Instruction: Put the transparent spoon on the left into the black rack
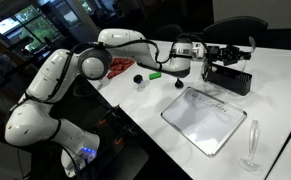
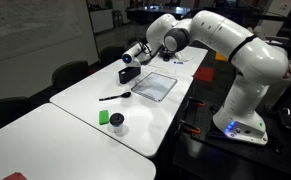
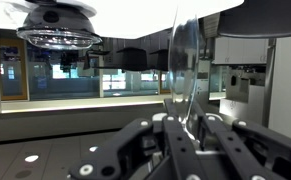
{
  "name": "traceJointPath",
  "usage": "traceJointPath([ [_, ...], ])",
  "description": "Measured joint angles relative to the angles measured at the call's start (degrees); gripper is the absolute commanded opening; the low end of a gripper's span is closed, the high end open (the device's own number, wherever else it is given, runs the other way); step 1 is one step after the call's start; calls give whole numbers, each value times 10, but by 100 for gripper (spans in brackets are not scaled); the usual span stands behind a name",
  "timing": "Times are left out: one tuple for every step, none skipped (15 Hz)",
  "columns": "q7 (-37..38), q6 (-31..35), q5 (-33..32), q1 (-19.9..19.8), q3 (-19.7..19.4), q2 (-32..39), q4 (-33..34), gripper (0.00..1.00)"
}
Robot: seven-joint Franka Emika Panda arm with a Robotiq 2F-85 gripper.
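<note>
The black rack [image 1: 233, 80] is just below, so my gripper should next lower the transparent spoon [image 3: 180, 55] to the rack's open top and let it go.
My gripper [image 3: 183, 120] is shut on the transparent spoon [image 3: 180, 55], which stands up between the fingers in the wrist view. In both exterior views the gripper [image 1: 223, 55] [image 2: 131, 57] hovers just above the black rack [image 1: 233, 80] [image 2: 131, 73] at the far end of the white table. The spoon itself can be seen at the fingertips in the first exterior view, but is hard to make out in the second. The rack does not show in the wrist view.
A white silver-framed board [image 1: 205, 118] [image 2: 157, 86] lies beside the rack. A clear utensil [image 1: 251, 145] lies near the table edge. A black spoon [image 2: 115, 96], a green object [image 2: 104, 117] and a small dark-lidded cup [image 2: 117, 124] lie further along the table.
</note>
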Motion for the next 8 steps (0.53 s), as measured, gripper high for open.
traceJointPath([
  [0,-3,6,-2,0,8,7,5],
  [0,-6,13,-4,0,16,13,5],
  [-1,-8,19,-6,0,24,20,5],
  [-1,-11,26,-7,0,31,26,5],
  [-1,-13,33,-9,0,38,32,5],
  [-2,-15,39,-10,0,45,37,5],
  [-2,-17,45,-11,0,51,43,5],
  [-3,-18,51,-11,0,58,48,5],
])
